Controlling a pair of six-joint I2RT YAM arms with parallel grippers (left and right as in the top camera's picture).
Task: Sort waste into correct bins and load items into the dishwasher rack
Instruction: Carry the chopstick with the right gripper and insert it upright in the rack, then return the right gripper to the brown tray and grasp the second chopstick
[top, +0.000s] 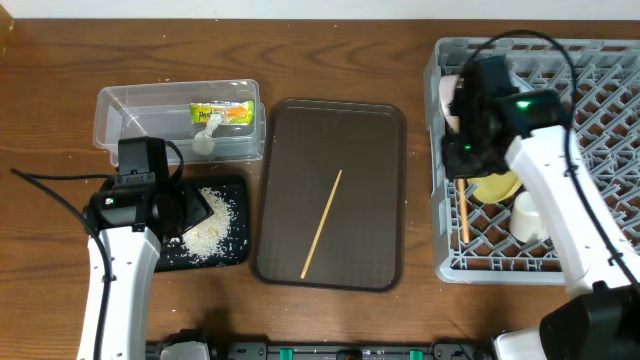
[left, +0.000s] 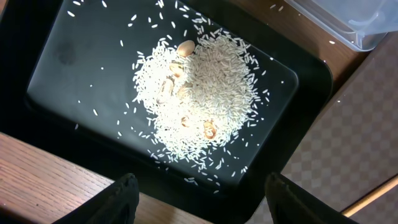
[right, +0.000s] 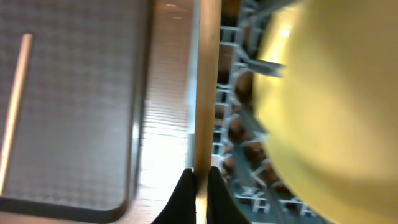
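Note:
My right gripper should next move down toward the rack's tray-side edge and let go of the chopstick there. The chopstick is already hanging over the open part of the rack beside the yellow plate.
My right gripper (top: 461, 165) is shut on one wooden chopstick (top: 463, 212), held over the left side of the grey dishwasher rack (top: 600, 95); in the right wrist view the chopstick (right: 208, 81) runs up from the jaws (right: 200, 180) beside the yellow plate (right: 329, 93). The other chopstick (top: 322, 222) lies on the brown tray. My left gripper (left: 199, 196) is open and empty over the near edge of the black tray (left: 68, 56), which holds rice scraps (left: 205, 93). The clear tub (top: 120, 115) holds the wrapper (top: 222, 113) and tissue (top: 207, 138).
The dark brown serving tray (top: 370, 200) lies between the black tray and the rack. A white cup (top: 528, 218) and the yellow plate (top: 497, 186) sit in the rack, with a pale bowl (top: 447, 92) at its left edge.

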